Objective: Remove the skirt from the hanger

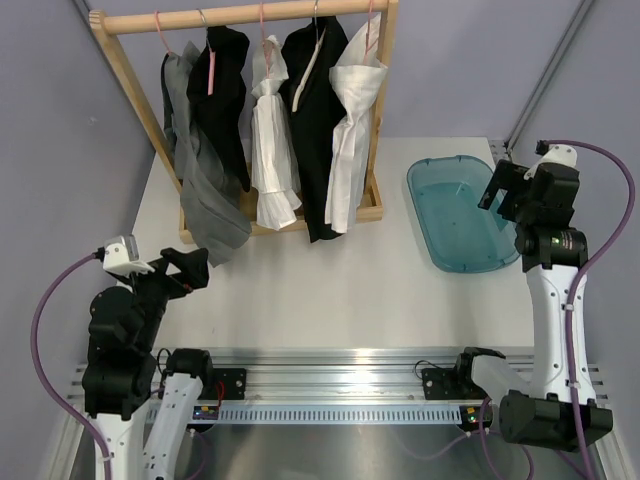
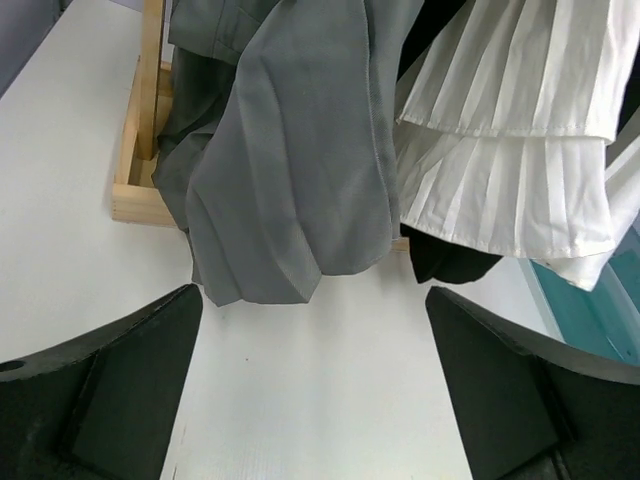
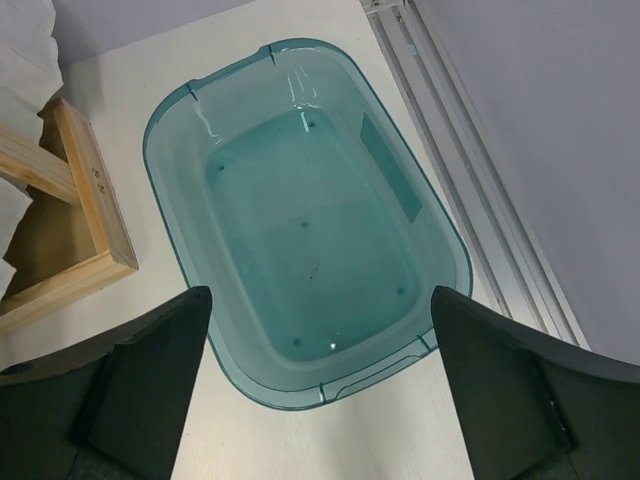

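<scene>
Next, my left gripper moves up and outward onto the garment's upper end (image 1: 181,72) and closes, since the grey garment hangs by its top from a pink hanger.
A wooden rack (image 1: 240,15) holds several garments on pink hangers. The white pleated skirt (image 1: 272,150) hangs in the middle, between two black garments. In the left wrist view its pleats (image 2: 510,150) show at the upper right, behind a grey garment (image 2: 290,170). My left gripper (image 1: 190,268) is open and empty, over the table, just short of the grey garment's hem; its jaws (image 2: 315,380) stand wide apart. My right gripper (image 1: 497,188) is open and empty above the teal tub (image 1: 460,215); its own view (image 3: 320,390) shows nothing between the jaws.
The teal plastic tub (image 3: 300,220) lies empty at the right of the table. The rack's wooden base frame (image 2: 135,200) rests on the table; its corner also shows in the right wrist view (image 3: 70,270). A grey garment (image 1: 205,180) and another white garment (image 1: 350,130) hang on the rack.
</scene>
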### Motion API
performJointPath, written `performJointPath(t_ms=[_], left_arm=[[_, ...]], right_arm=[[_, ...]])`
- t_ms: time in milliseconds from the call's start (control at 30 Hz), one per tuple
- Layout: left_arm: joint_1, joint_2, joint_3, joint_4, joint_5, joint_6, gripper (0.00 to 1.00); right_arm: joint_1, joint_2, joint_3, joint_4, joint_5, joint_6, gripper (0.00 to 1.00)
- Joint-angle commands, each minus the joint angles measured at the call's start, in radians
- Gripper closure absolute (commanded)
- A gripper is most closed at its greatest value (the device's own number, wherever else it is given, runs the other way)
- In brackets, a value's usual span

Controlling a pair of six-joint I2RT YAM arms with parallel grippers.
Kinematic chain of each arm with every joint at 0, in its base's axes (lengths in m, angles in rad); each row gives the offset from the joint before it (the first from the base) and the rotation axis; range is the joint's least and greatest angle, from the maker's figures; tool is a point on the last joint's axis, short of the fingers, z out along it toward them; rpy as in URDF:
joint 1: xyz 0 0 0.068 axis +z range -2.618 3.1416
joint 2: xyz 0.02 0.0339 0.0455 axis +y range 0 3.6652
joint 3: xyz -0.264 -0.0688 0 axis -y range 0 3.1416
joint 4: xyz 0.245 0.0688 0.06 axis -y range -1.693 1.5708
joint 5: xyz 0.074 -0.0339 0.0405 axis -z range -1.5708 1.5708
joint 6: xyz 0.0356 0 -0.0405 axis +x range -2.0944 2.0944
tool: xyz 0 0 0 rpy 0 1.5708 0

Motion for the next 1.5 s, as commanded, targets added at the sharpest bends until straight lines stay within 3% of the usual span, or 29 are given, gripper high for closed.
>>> performJointPath(t_ms=[0, 133, 233, 267, 433, 700, 800, 1033, 1200, 1467], left_arm=[[-0.003, 0.058, 0.092, 0.018, 0.056, -0.021, 0.01], [-0.003, 0.146, 0.182, 0.037, 0.079, -0.051, 0.01], [-0.003, 0.236, 0.264, 0.07, 0.107, -0.092, 0.01], [-0.003, 0.261, 0.288, 0.081, 0.116, -0.113, 0.01], [-0.003, 0.431, 0.429, 0.164, 0.126, -0.195, 0.01], [-0.001, 0.704, 0.663, 0.302, 0.014, -0.344, 0.04], [-0.001, 0.79, 0.725, 0.352, -0.083, -0.35, 0.07], [0.029, 0.924, 0.835, 0.377, -0.152, -0.316, 0.14], [0.095, 0.976, 0.874, 0.374, -0.103, -0.316, 0.17], [0.103, 1.112, 1.026, 0.317, 0.032, -0.264, 0.23]], right_arm=[[0.004, -0.047, -0.008, 0.023, -0.06, -0.088, 0.01], [0.004, -0.13, -0.051, -0.003, -0.385, -0.309, 0.01], [0.004, -0.182, -0.07, -0.137, -0.671, -0.581, 0.01], [0.004, -0.191, -0.07, -0.174, -0.718, -0.678, 0.0], [0.004, -0.196, -0.037, -0.357, -0.889, -0.837, 0.01], [0.004, -0.144, -0.008, -0.362, -1.002, -0.779, 0.01], [0.004, -0.145, -0.019, -0.348, -1.013, -0.772, 0.01], [0.004, -0.152, -0.034, -0.336, -1.01, -0.742, 0.0], [0.004, -0.176, -0.079, -0.3, -0.998, -0.72, 0.0], [0.004, -0.173, -0.105, -0.281, -1.012, -0.694, 0.0]])
